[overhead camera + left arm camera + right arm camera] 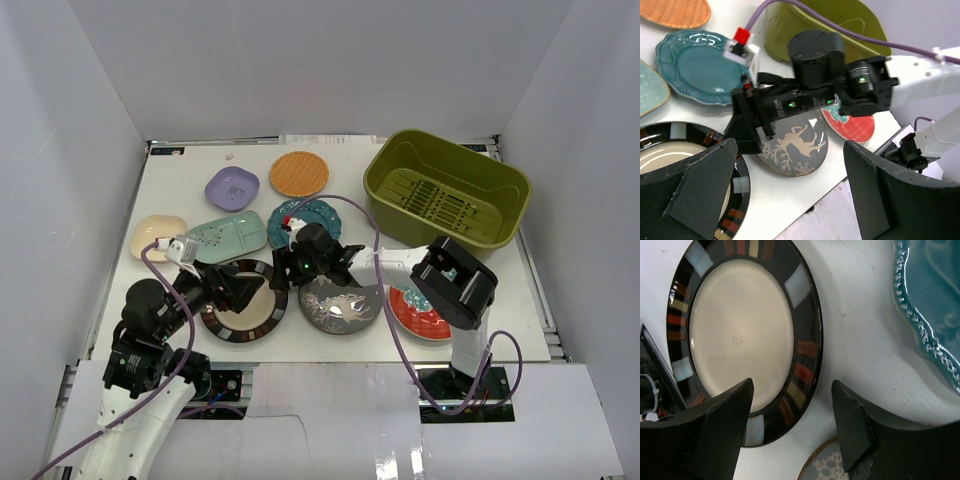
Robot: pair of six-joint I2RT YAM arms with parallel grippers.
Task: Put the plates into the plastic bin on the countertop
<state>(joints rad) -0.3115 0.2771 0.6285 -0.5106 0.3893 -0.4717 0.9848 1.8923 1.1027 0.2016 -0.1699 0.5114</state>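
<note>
I should next lower my right gripper onto the cream plate's dark rim's edge [284,294] by the grey deer plate [340,305] and close, as that edge is below and between its open fingers.
The dark-rimmed cream plate [243,308] lies at the front left; my right gripper [283,272] is open at its right edge. In the right wrist view the gripper [790,427] straddles the plate's dark rim [802,375]. My left gripper [238,290] is open and empty, high over the same plate; in the left wrist view the gripper [790,200] frames the countertop's front edge, with the plate [670,155] at its left finger. The grey deer plate [340,305], red-and-teal plate [420,312], teal scalloped plate [310,215], mint [228,238], cream square [158,236], lavender [232,187] and orange [299,173] plates lie on the countertop [350,180]. The olive-green bin [447,188] stands at the back right and holds no plate.
White walls [70,150] enclose the countertop on three sides. A purple cable [375,270] loops from the right wrist over the plates. The two wrists are close together above the dark-rimmed plate. The front edge [330,365] drops to the arm bases.
</note>
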